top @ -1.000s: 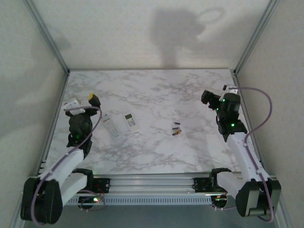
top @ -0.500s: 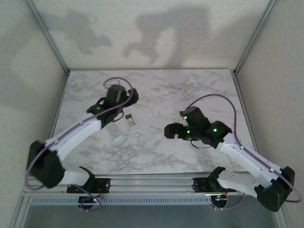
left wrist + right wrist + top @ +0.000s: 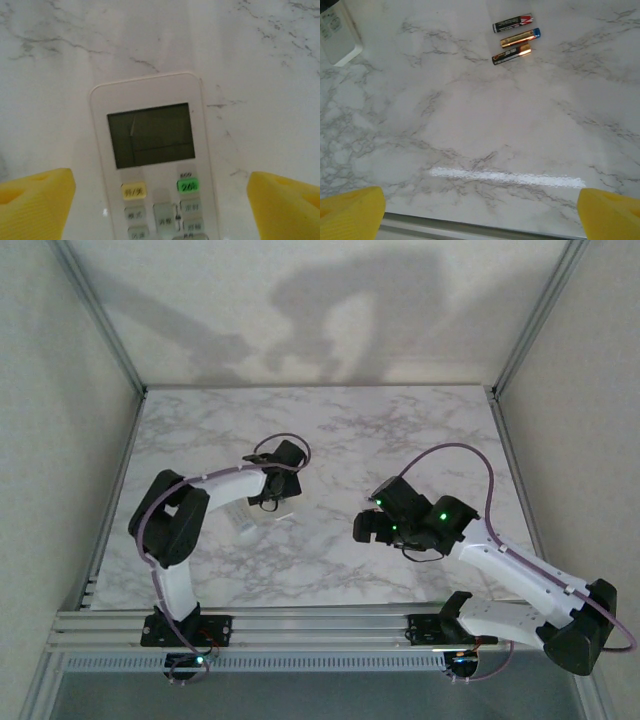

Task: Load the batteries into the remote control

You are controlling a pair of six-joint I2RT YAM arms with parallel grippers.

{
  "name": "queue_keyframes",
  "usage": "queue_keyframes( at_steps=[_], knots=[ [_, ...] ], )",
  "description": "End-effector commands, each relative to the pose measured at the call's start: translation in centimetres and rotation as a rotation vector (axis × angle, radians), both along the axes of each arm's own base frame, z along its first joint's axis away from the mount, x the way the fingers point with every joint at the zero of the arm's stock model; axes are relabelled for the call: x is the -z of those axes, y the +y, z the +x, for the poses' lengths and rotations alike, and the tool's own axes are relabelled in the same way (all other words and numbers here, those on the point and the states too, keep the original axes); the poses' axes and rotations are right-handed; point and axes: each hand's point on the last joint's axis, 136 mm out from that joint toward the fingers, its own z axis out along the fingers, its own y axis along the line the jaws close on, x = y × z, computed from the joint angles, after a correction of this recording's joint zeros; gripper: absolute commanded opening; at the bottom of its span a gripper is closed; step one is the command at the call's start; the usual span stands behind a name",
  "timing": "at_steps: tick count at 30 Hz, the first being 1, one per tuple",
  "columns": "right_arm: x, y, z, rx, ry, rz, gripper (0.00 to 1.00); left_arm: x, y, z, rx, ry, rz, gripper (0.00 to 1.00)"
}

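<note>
The right gripper rises outward past the batteries next and turns toward the left gripper, closing on the shorter white remote [image 3: 342, 47], since the left gripper's fingers straddle the remote and will lift it up to be taken.
Three small batteries [image 3: 512, 37] lie side by side on the marble, well ahead of my open right gripper [image 3: 480, 212], whose yellow fingertips [image 3: 350, 212] hang over bare table. In the top view the right gripper [image 3: 362, 528] hovers at the table's middle right, covering the batteries. My left gripper [image 3: 160, 205] is open and straddles the shorter white remote with a display window [image 3: 150, 150], its fingers clear of both sides. From above, the left gripper [image 3: 270, 498] sits over that remote. The long slim remote control [image 3: 244, 521] lies just left of it, partly under the left arm.
A corner of a white remote [image 3: 337, 35] shows at the upper left of the right wrist view; which remote it is I cannot tell. A table edge [image 3: 470, 227] runs close below the right gripper. Metal frame posts [image 3: 110, 340] stand at the back corners.
Both arms have swung in from the table's sides. The left arm reached over the remotes and then folded down onto the display remote. The right gripper came over the batteries.
</note>
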Motion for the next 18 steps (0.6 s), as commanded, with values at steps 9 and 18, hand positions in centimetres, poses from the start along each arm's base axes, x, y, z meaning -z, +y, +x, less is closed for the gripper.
queue_keyframes(
  at_steps=[9, 18],
  knots=[
    [-1.2, -1.1, 0.3, 0.078, -0.032, -0.012, 0.99, 2.1, -0.1, 0.1, 0.027, 0.058, 0.054, 0.59],
    [-5.9, 1.7, 2.5, 0.074, -0.091, 0.273, 0.99, -7.4, -5.2, 2.6, 0.163, -0.149, -0.351, 0.35]
  ],
)
